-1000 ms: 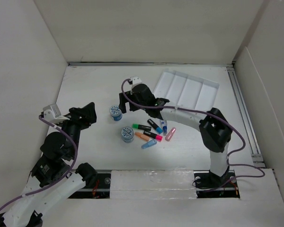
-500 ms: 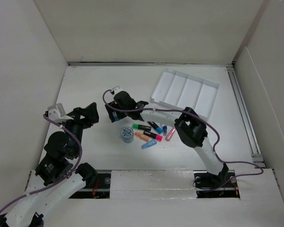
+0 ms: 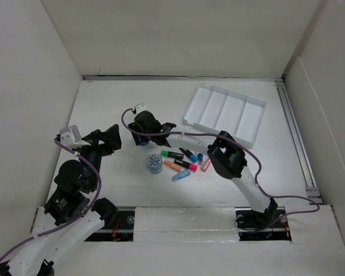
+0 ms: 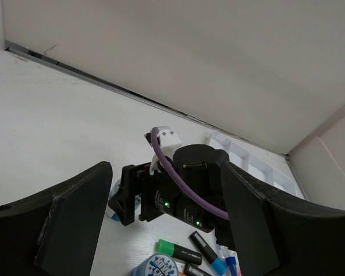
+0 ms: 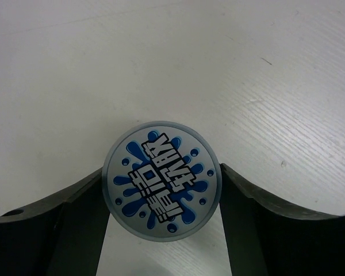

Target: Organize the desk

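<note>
The tray's nearest empty section (image 3: 202,100) is outward of my right gripper, to the right in the top view. I will lift the can under the gripper, carry it across, lower it and let it go.
On the white desk (image 3: 103,103), my right gripper (image 3: 140,137) is down over a small round can with a blue splash lid (image 5: 161,181). Its two fingers press against the lid's left and right edges. In the top view that can is almost hidden under the gripper. A second such can (image 3: 154,164) stands in front of it. Several highlighter markers (image 3: 184,161) lie in a loose pile to its right. My left gripper (image 3: 111,138) is open and empty, raised left of the right gripper and facing it (image 4: 178,195).
A white compartmented tray (image 3: 224,112) lies at the back right, tilted. White walls close the desk on the left, back and right. A metal rail (image 3: 293,132) runs along the right edge. The right arm stretches over the markers.
My right gripper has swung left from beside the tray and come down around the far can. My left arm has shifted only slightly.
</note>
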